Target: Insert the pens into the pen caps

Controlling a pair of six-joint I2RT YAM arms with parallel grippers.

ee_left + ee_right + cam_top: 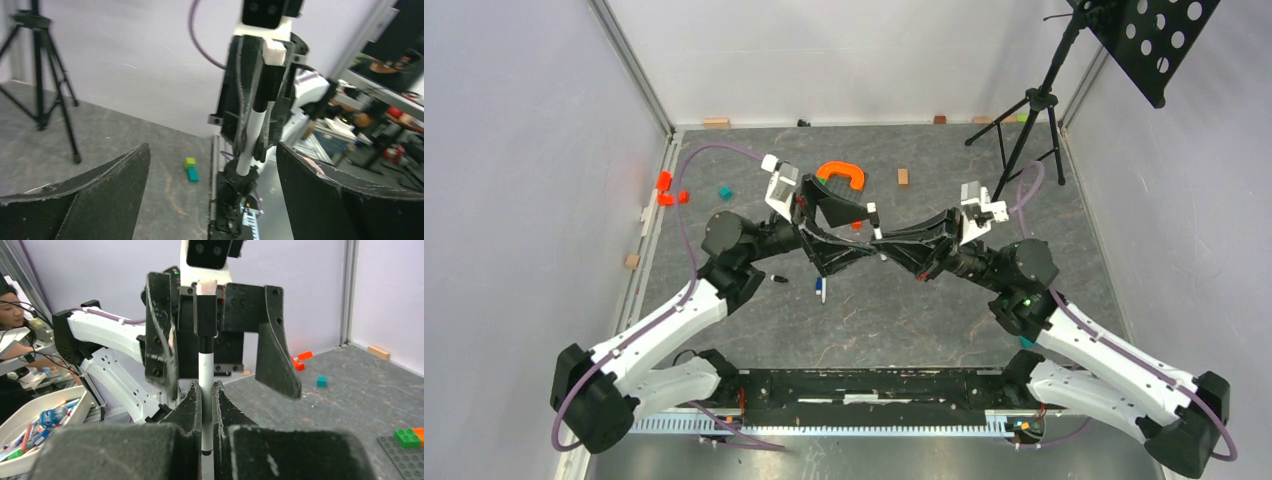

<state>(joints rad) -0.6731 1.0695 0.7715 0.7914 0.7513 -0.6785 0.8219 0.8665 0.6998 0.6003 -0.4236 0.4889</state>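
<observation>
The right gripper draws away from my left gripper next, tilts down and lowers to release the white pen on the bare tabletop, since its black cap is on.
My right gripper point(205, 385) is shut on a slim white pen point(205, 365) and holds it upright, its dark lower end showing below the fingers. A black pen cap point(205, 315) sits on the pen's upper end. My left gripper point(212, 150) faces it, open wide; its fingers point(160, 340) stand either side of the cap without touching. The two grippers meet above the table's middle point(876, 238). A second white pen with a blue cap point(821, 289) lies on the table below the left gripper. A small black cap point(779, 277) lies near the left arm.
An orange U-shaped piece point(842, 175), red bricks point(667, 188), a teal brick point(724, 191) and a wooden block point(903, 177) lie behind the grippers. A black tripod point(1029, 110) stands at the back right. A green and teal brick point(191, 170) lies by the rail.
</observation>
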